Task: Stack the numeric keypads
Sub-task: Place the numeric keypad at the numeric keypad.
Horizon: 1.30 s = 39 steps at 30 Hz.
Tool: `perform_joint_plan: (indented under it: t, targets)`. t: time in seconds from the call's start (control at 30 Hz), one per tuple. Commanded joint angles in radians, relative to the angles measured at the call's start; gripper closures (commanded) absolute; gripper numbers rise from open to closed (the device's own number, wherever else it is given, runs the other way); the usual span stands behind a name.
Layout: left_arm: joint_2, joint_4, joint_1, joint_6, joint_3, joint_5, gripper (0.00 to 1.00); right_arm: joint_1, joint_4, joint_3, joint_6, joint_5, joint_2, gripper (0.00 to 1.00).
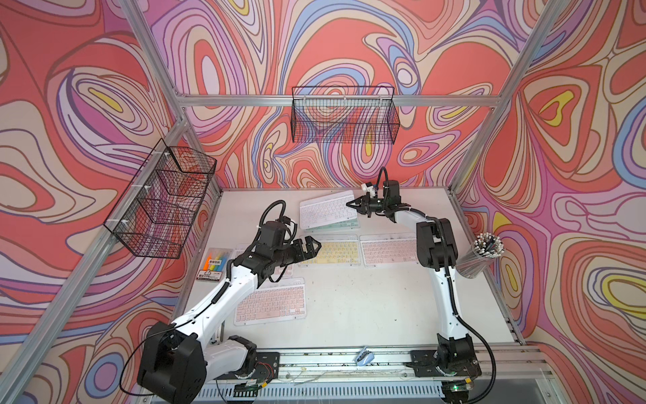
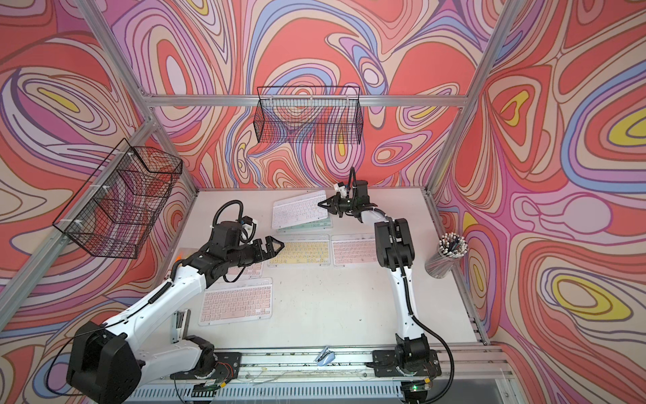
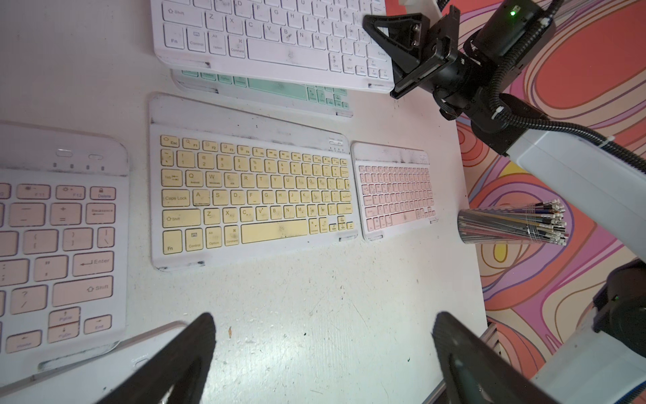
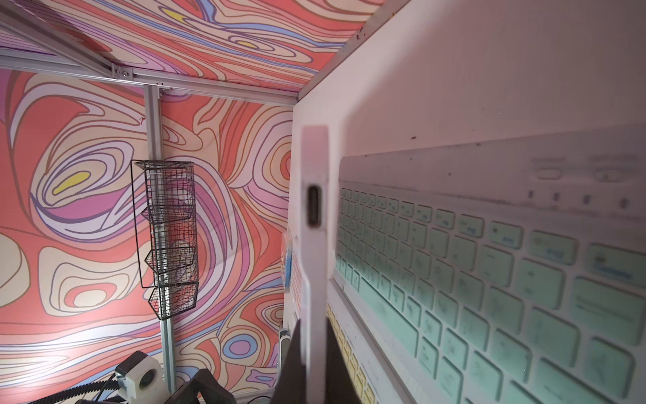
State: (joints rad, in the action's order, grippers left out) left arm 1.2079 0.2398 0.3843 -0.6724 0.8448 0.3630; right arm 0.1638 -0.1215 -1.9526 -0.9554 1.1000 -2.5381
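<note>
The white keypad (image 1: 323,211) still hangs tilted above the mint-green keypad. Next, my right gripper moves down until it rests on the mint-green keys, then releases its edge.
My right gripper (image 1: 351,203) is shut on the right edge of the white keypad (image 1: 323,211), holding it tilted over the mint-green keypad (image 1: 344,225) at the back. In the right wrist view the jaws (image 4: 314,328) pinch the white keypad's thin edge (image 4: 316,245), with the mint-green keypad (image 4: 489,280) beside it. The yellow keypad (image 1: 335,252) and a pink keypad (image 1: 386,250) lie side by side mid-table. Another pink keypad (image 1: 272,304) lies front left, and a third (image 1: 286,271) is mostly hidden under my left arm. My left gripper (image 3: 323,318) hangs open and empty over bare table, near the yellow keypad (image 3: 251,196).
A clear packet of highlighters (image 1: 215,262) lies at the table's left edge. A cup of pens (image 1: 484,253) stands at the right edge. Wire baskets hang on the left wall (image 1: 164,199) and on the back wall (image 1: 344,115). A small blue object (image 1: 365,356) sits on the front rail.
</note>
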Motion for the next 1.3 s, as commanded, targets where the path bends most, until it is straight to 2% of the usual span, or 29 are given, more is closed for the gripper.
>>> perform_joint_plan:
  t: [0.0, 0.33, 0.67, 0.77, 1.03, 1.13, 1.27]
  targets:
    - [-0.002, 0.015, -0.006, 0.013, -0.021, -0.003, 0.00, -0.013, -0.031, -0.037, -0.005, 0.041, -0.019, 1.00]
    - [0.005, 0.016, -0.006, 0.014, -0.029, -0.003, 0.00, -0.025, -0.021, -0.039, 0.000, 0.044, -0.054, 1.00]
    - [0.022, 0.012, -0.007, 0.016, -0.044, -0.003, 0.00, -0.028, 0.084, -0.083, 0.063, 0.022, -0.090, 1.00]
    - [0.019, 0.012, -0.006, 0.017, -0.045, -0.008, 0.00, -0.030, 0.143, -0.094, 0.110, -0.009, -0.087, 0.92]
    - [0.032, 0.010, -0.006, 0.017, -0.049, -0.014, 0.00, -0.044, 0.181, -0.098, 0.134, -0.049, -0.088, 0.89]
    - [0.041, 0.006, -0.006, 0.015, -0.051, -0.012, 0.00, -0.045, 0.211, -0.111, 0.155, -0.056, -0.095, 0.79]
    - [0.051, -0.003, -0.006, 0.013, -0.050, -0.007, 0.00, -0.047, 0.253, -0.140, 0.176, -0.079, -0.101, 0.76]
